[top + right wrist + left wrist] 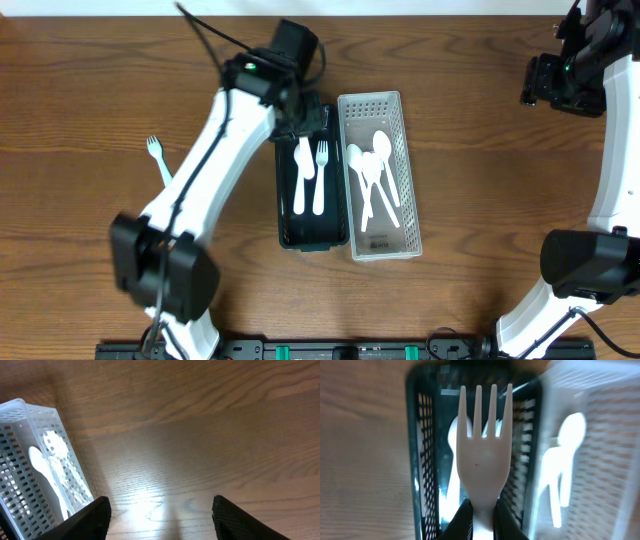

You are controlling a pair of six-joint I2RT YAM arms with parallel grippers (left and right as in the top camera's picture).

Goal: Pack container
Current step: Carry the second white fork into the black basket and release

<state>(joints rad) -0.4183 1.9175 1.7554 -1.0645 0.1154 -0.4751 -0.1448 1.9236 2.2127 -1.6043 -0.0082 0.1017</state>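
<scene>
My left gripper will go down into the dark basket and release the held fork there, because the gap between the spoon and the fork is bare below it.
My left gripper is shut on the handle of a white plastic fork, tines pointing away, held over the dark mesh basket. In the overhead view that gripper hangs at the far end of the dark basket, where white utensils show inside. Beside it on the right stands the white basket with several white spoons. Another white fork lies loose on the table to the left. My right gripper is open over bare wood, nothing between its fingers.
The two baskets stand side by side at the table's middle. In the right wrist view the white basket sits to the left of the open fingers. My right gripper is far off at the back right corner.
</scene>
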